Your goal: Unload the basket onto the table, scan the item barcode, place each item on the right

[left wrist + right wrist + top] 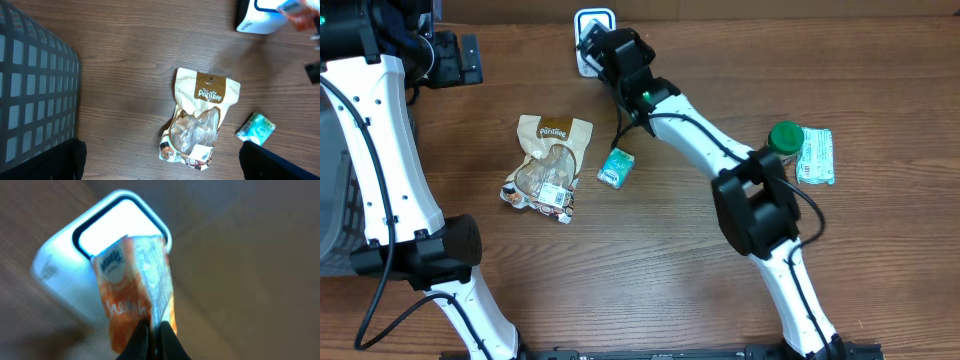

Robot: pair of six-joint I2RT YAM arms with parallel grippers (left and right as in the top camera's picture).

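My right gripper needs to swing to its right in the overhead view, toward the green-capped bottle (pixel 785 139), then go down and let go of the packet beside it. The packet is already shown to the scanner (pixel 592 18).
My right gripper (pixel 154 330) is shut on the lower edge of an orange tissue packet (pixel 132 287), held upright. The packet hangs right in front of the lit window of the white barcode scanner (pixel 60 275). From overhead, the right gripper (pixel 597 45) is at the table's far edge, against the scanner (pixel 592 18), and hides the packet. In the left wrist view the packet (pixel 296 11) is a blur beside the scanner (pixel 252 20). My left gripper (pixel 161 150) hangs open above the table with nothing between its fingers; overhead it is at the far left (pixel 455 58).
A brown snack bag (pixel 548 165) and a small teal packet (pixel 616 167) lie mid-table. A green-capped bottle (pixel 785 138) and a teal-and-white packet (pixel 815 157) sit at the right. A grey basket (pixel 30 90) stands at the left.
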